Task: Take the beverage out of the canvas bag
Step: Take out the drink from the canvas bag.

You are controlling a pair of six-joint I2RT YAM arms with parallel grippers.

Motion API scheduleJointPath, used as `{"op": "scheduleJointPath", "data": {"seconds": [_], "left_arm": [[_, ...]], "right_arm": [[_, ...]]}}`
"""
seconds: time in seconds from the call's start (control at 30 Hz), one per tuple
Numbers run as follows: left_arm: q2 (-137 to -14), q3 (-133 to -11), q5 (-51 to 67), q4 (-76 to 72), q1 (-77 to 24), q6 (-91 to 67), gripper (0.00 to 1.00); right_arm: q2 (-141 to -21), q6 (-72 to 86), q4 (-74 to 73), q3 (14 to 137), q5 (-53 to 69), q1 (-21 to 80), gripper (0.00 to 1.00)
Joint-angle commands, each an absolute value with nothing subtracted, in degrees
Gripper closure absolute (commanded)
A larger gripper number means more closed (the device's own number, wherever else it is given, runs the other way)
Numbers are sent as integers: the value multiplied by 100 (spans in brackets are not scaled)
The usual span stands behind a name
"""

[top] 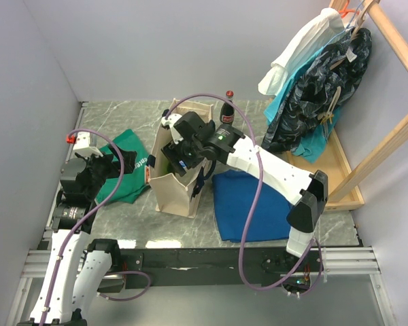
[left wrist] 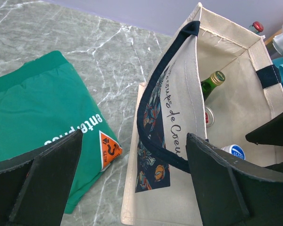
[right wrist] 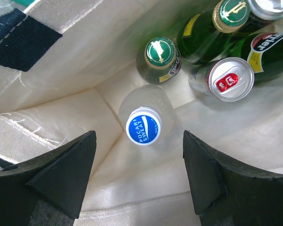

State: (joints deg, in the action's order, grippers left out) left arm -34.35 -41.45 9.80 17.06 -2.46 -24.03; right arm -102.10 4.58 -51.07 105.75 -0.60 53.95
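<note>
The blue Pocari Sweat cap is below and between my right gripper's open fingers. My gripper needs to go deeper into the canvas bag next and close around it.
The cream canvas bag with navy handles stands upright mid-table. My right gripper hangs in its mouth, open, nothing between the fingers. In the right wrist view the right gripper straddles a clear bottle with a blue Pocari Sweat cap, above it and not touching. Beside that bottle stand green bottles and a silver can. My left gripper is open, left of the bag. In its wrist view the left gripper faces the bag's printed side and navy handle.
A green cloth lies left of the bag, a folded blue cloth to its right. A dark red-capped bottle stands behind the bag. A wooden rack with hanging clothes fills the back right. Walls close both sides.
</note>
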Motion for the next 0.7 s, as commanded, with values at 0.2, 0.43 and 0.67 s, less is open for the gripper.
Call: {"op": "scheduleJointPath", "data": {"seconds": [0.2, 0.43, 0.67], "left_arm": [[-3410, -4228, 1028, 1582, -237, -2303, 4], [-3401, -4227, 1046, 1582, -237, -2303, 4], [-3392, -4228, 1028, 1582, -237, -2303, 4]], "right_arm": [[-10345, 404, -5036, 10749, -18, 5379, 20], [-10459, 396, -5098, 10793, 104, 5388, 21], [-10555, 404, -5063, 10837, 44, 5388, 23]]}}
